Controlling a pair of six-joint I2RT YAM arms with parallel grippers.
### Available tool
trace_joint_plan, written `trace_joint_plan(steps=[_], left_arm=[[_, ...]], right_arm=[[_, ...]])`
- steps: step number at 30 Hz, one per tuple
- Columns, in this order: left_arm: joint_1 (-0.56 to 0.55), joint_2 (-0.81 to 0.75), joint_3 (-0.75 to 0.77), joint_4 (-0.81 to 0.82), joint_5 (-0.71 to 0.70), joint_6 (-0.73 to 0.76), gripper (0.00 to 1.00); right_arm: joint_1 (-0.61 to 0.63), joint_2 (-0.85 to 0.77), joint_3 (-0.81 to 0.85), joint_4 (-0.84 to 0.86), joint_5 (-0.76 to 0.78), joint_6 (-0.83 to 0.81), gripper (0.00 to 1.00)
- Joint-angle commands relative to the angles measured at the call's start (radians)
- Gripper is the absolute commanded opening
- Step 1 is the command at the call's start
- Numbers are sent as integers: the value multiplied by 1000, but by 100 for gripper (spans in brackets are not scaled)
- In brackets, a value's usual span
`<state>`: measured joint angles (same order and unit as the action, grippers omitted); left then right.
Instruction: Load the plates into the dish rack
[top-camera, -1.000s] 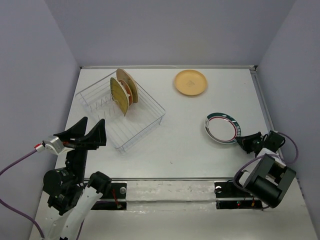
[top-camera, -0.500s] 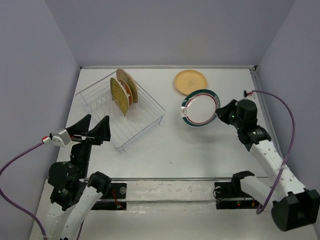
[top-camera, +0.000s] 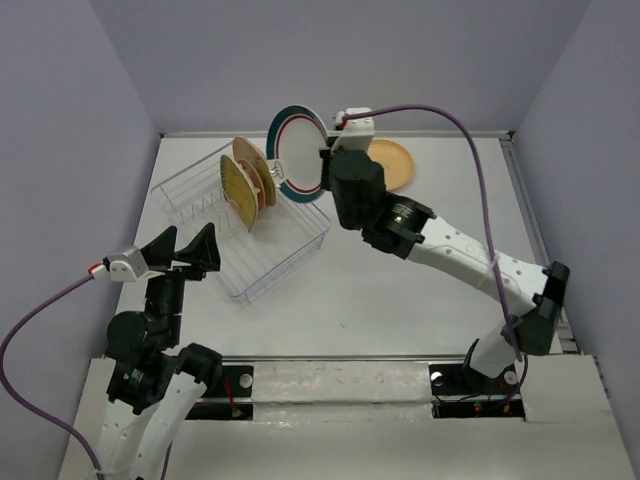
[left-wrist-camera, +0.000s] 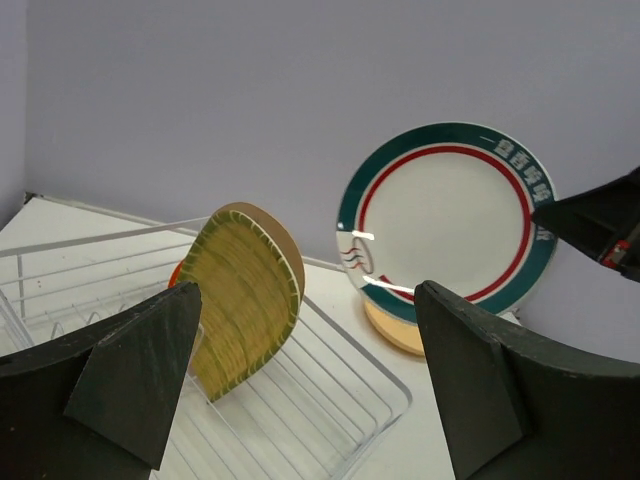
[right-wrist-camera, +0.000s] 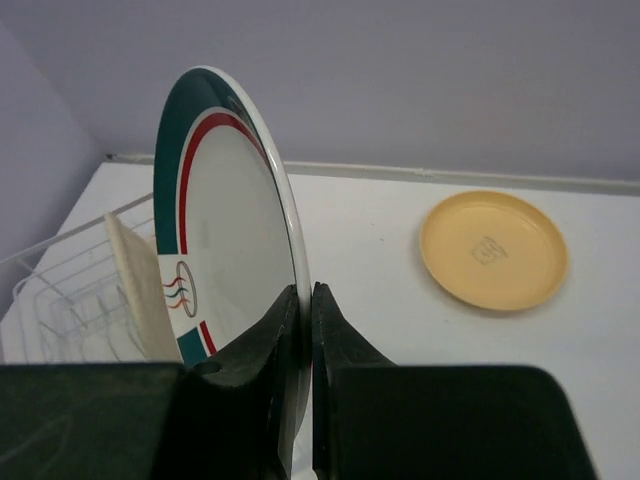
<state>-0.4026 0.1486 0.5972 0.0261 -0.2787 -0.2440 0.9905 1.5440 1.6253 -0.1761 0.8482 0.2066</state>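
My right gripper crosses, lowers and releases the white plate next where the rack's bare wires stand past the yellow plate, below and to its left in the top view.
My right gripper is shut on the rim of the white plate with green-and-red rings. It holds the plate upright in the air over the far right corner of the wire dish rack. The plate also shows in the left wrist view. In the rack stand a ribbed yellow plate, a tan plate and a red-orange one. My left gripper is open and empty, near the rack's near left side.
Another tan plate lies flat on the table at the back, right of the rack, partly behind my right arm. The rack's near half holds only bare prongs. Grey walls close in the table.
My right arm has swung from the table's right side up and to the left, carrying the ringed plate from near the table to above the rack. The left gripper shifted slightly.
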Motion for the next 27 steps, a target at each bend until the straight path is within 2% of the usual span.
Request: trace_joint_plan(steps=[1, 8, 12, 21, 27], left_arm=[[16, 5, 29, 41, -52, -3, 99], [16, -15, 30, 23, -86, -12, 99], [16, -27, 33, 14, -102, -17, 99], [11, -44, 46, -17, -183, -24, 99], [10, -53, 52, -25, -243, -31, 99]], right_arm=[[92, 165, 226, 199, 134, -257, 7], [180, 369, 485, 352, 189, -550, 7], [191, 496, 632, 366, 189, -619, 7], [200, 737, 881, 372, 160, -657, 7], [200, 861, 956, 414, 117, -650, 7]])
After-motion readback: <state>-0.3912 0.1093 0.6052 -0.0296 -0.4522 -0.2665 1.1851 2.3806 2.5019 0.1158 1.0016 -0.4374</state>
